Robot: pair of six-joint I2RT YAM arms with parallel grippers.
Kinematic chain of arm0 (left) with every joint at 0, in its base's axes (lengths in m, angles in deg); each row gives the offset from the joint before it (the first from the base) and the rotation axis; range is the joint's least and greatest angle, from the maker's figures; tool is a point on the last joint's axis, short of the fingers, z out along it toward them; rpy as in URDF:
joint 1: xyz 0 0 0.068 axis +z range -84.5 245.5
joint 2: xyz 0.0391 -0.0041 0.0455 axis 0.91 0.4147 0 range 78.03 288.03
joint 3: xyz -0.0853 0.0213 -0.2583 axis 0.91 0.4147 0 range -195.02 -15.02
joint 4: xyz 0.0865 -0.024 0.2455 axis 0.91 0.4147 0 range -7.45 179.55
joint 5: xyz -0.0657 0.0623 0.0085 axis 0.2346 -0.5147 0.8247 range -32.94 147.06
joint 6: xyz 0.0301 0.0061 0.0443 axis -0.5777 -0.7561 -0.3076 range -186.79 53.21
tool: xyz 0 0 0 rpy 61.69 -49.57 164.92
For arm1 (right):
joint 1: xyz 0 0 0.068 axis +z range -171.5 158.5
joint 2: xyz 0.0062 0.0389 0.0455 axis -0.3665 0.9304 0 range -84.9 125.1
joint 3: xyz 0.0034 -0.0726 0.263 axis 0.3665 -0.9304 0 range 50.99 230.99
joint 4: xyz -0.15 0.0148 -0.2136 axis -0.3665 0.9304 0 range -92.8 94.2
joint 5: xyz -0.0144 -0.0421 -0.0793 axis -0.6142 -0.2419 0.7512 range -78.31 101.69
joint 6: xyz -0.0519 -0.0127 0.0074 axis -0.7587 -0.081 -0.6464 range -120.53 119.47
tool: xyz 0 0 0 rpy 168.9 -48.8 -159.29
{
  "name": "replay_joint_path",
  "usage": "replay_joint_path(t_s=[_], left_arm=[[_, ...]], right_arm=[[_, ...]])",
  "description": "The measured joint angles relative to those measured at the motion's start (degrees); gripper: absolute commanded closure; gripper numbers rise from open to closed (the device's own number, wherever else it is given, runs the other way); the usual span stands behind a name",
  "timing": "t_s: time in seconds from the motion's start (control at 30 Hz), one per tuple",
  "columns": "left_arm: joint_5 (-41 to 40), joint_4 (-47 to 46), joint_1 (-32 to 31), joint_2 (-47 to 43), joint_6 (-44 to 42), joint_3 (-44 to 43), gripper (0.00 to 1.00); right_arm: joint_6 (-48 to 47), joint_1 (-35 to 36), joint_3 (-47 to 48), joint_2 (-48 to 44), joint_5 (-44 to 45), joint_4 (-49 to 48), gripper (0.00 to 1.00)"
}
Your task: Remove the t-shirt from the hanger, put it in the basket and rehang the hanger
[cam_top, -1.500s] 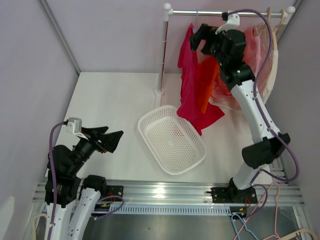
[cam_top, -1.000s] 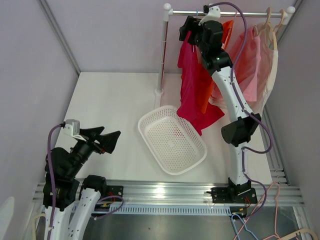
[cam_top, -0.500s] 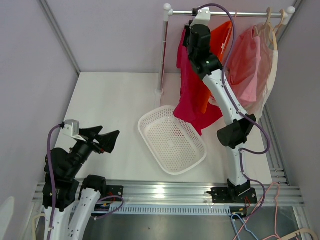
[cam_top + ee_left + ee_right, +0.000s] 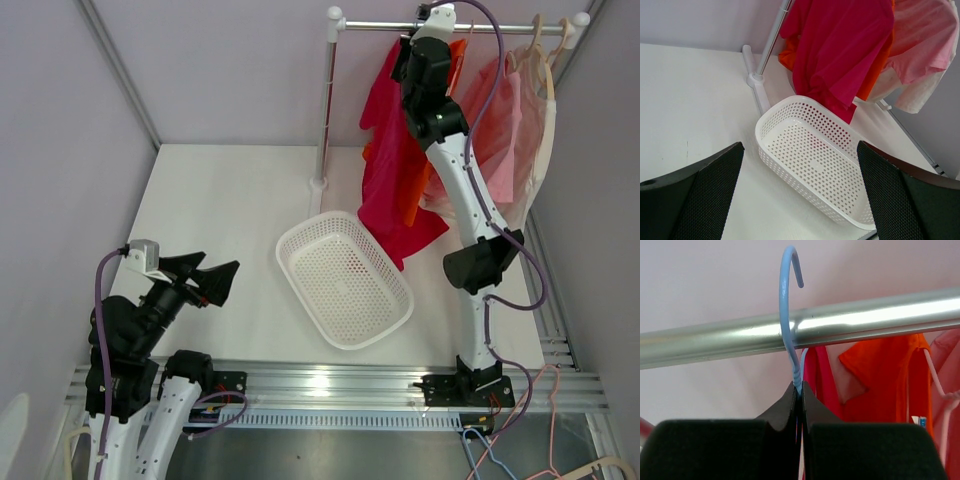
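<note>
My left gripper will reach over the basket next, toward the right in the top view, to a fold of the magenta t-shirt [image 4: 388, 160], because the t-shirt's lower cloth hangs free.
A magenta t-shirt [image 4: 388, 160] [image 4: 840, 47] hangs from a light blue hanger [image 4: 788, 320] whose hook is lifted clear of the metal rail [image 4: 840, 325] [image 4: 380, 27]. My right gripper [image 4: 800, 389] [image 4: 415, 55] is up at the rail, shut on the neck of the hanger's hook just below the rail. In the top view the arm hides the hanger. Low at the left, my left gripper [image 4: 215, 280] [image 4: 800, 200] stands open and holds nothing, well apart from the shirt.
A white perforated basket [image 4: 295, 240] [image 4: 765, 127] lies on the table below the shirt. An orange shirt [image 4: 890, 380] and pale pink garments [image 4: 510, 130] hang further right on the rail. The rack's upright pole [image 4: 325, 110] stands left of the shirt.
My right gripper closed on the hanger's hook and moved slightly right along the rail, swinging the magenta shirt with it. The left arm has stayed still.
</note>
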Motion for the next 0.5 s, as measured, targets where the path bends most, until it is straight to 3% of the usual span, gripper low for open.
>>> replay_joint_path(t_s=[0.2,0.4,0.5], left_arm=[[-2.08,1.6,0.0,2.25,0.02,-1.05,0.01],[-0.94,2.84,0.0,7.02,-0.48,-6.71,0.01],[0.52,2.51,0.0,9.01,-1.29,-11.58,0.01]], right_arm=[[3.08,2.16,-1.36,-4.35,5.38,5.62,1.0],[9.35,7.3,-20.52,-22.53,11.43,7.78,1.0],[9.4,9.18,-22.56,-28.26,11.65,7.43,1.0]])
